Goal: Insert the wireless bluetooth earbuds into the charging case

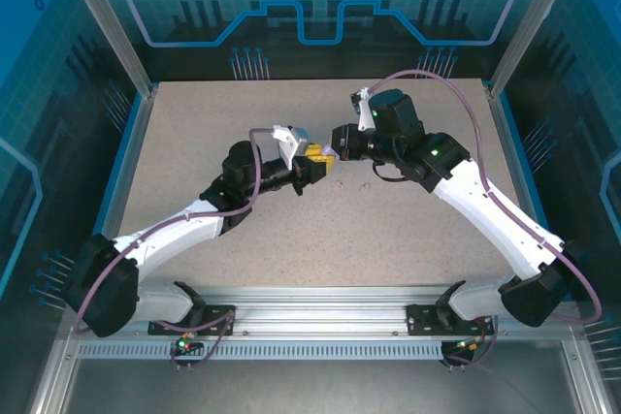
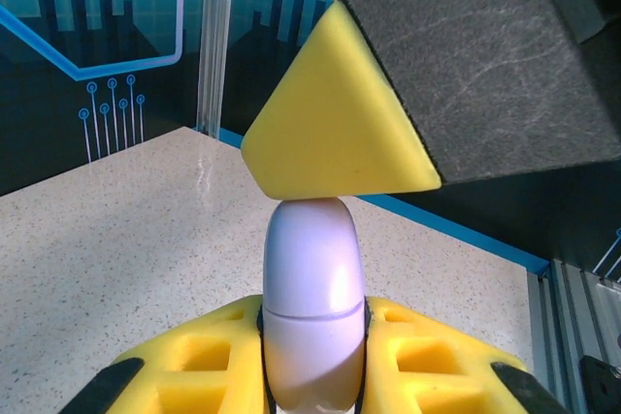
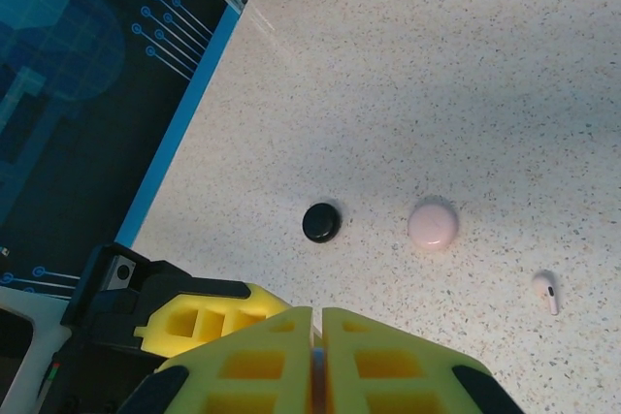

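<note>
My left gripper draws away from the right gripper next and lowers to release the case, since bare tabletop beyond the round cases lies below it there.
A closed lilac charging case [image 2: 312,288] stands upright above the table, clamped between the yellow fingers of my left gripper [image 2: 312,336]. Its lid seam runs across the middle. My right gripper [image 3: 317,322] is shut, its yellow tip [image 2: 335,133] resting on the top of the case. A thin lilac sliver shows in the slit between its fingers. In the top view the two grippers [image 1: 312,164] [image 1: 333,149] meet over the middle of the table. Two pale earbuds lie on the table just in front of them. The earbuds [image 3: 546,291] lie loose.
A closed black round case [image 3: 322,222] and a closed pale pink round case [image 3: 433,225] sit apart on the speckled table [image 1: 194,143]. Blue trim and metal posts edge the table [image 3: 184,123]. Both arms reach in from the near corners.
</note>
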Action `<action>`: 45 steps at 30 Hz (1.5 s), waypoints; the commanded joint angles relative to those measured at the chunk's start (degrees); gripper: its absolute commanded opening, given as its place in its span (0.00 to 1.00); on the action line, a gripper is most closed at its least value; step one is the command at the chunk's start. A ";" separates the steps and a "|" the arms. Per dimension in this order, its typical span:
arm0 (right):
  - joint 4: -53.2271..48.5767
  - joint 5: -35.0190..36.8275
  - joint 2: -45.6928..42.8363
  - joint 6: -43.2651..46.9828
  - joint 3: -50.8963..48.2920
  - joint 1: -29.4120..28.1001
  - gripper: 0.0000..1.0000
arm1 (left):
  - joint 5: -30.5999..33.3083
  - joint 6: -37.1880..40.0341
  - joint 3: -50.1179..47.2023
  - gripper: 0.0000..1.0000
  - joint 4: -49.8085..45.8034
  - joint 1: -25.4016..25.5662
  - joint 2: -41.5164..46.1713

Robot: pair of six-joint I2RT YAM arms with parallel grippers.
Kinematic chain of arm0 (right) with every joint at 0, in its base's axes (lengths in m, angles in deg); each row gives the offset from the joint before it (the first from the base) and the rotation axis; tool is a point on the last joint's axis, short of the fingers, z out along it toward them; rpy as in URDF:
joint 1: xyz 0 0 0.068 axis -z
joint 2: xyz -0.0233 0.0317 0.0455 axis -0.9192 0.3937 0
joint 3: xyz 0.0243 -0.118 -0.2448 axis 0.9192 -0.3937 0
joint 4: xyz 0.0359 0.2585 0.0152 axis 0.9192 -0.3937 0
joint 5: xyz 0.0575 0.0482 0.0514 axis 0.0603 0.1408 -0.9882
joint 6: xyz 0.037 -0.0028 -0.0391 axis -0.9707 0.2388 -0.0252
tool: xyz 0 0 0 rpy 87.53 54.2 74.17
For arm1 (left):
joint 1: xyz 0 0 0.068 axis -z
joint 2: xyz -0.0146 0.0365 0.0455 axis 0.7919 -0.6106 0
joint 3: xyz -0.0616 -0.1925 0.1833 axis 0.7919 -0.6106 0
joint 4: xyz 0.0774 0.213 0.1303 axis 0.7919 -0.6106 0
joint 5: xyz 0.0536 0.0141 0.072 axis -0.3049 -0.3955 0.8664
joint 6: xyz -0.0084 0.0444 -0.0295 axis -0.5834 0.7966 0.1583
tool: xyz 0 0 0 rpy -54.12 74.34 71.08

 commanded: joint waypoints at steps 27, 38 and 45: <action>0.93 -3.41 -5.34 -3.24 -12.73 11.50 0.30 | 12.75 -19.23 -1.27 0.00 -15.00 -4.43 -8.46; 3.36 -4.28 -1.68 -4.54 -14.75 11.42 0.31 | 5.44 -28.23 9.47 0.00 -15.13 -18.80 -26.33; 3.35 -3.93 -0.04 -4.81 -14.51 10.87 0.31 | -0.29 -31.36 15.36 0.03 -15.56 -22.50 -37.22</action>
